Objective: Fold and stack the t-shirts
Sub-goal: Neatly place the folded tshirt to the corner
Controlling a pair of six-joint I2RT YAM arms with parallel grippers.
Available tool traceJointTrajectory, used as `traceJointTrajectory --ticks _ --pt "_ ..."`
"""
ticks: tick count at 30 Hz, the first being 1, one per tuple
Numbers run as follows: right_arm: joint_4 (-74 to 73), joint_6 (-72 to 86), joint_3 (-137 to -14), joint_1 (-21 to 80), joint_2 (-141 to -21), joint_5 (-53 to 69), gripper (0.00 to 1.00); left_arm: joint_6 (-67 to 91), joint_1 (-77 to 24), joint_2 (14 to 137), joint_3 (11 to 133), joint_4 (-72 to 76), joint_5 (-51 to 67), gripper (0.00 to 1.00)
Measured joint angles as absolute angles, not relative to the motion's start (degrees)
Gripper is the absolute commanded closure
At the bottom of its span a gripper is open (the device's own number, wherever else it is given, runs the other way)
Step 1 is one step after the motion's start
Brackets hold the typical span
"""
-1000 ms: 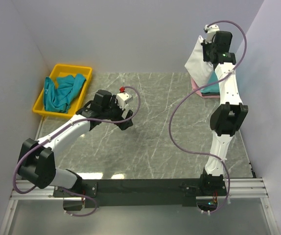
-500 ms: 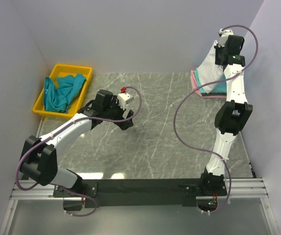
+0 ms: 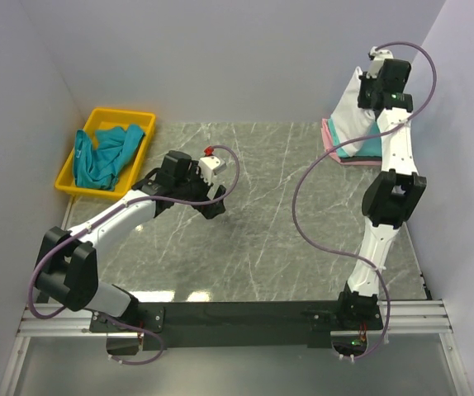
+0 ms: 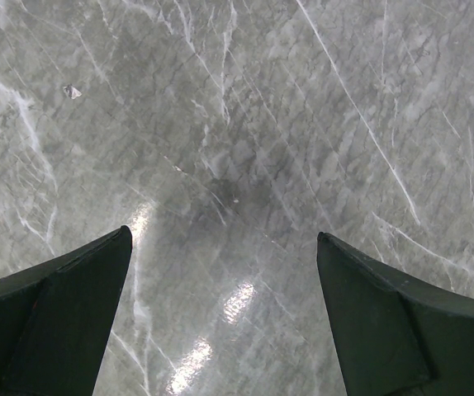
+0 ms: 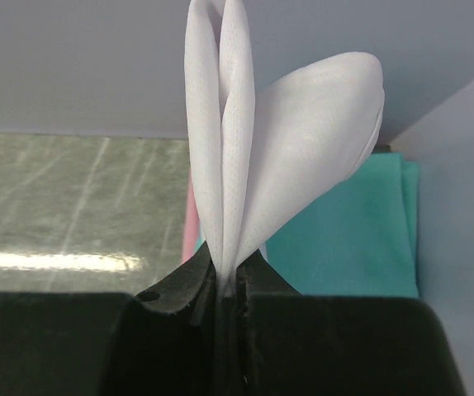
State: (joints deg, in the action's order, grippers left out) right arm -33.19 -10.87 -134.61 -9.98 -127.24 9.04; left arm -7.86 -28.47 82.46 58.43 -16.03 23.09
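Observation:
The wall-side edge of the folded teal t-shirt (image 3: 367,148) (image 5: 400,224) is still uncovered. My right gripper will move down to it next and release the white t-shirt there.
My right gripper (image 3: 369,89) is shut on a folded white t-shirt (image 3: 350,115) and holds it in the air at the far right corner, above a folded teal t-shirt (image 3: 367,148) lying on a black one, with a pink one (image 3: 331,139) beneath. In the right wrist view the white shirt (image 5: 286,140) rises from the closed jaws (image 5: 230,276), with the teal shirt (image 5: 361,235) and a pink edge (image 5: 189,227) below. A crumpled teal t-shirt (image 3: 105,155) lies in the yellow tray (image 3: 142,122). My left gripper (image 3: 214,202) is open and empty over the bare table (image 4: 237,165).
The walls stand close behind and to the right of the stack. The yellow tray sits at the far left by the left wall. Purple cables loop from both arms over the marble tabletop (image 3: 262,231).
My right gripper carried the white shirt to the right, over the stack, then held it nearly still there. The left arm barely moved.

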Motion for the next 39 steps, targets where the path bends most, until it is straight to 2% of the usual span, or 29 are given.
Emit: traceJointTrajectory --ticks 15,39 --pt "-33.34 -5.56 -135.74 -4.58 -124.64 10.41 1.0 -7.88 -28.47 82.19 58.39 -16.03 23.09 0.0" --pt "-30.83 -6.07 -134.67 -7.57 -128.14 7.84 1.0 -8.1 -28.47 81.84 58.3 -16.03 23.14 0.01"
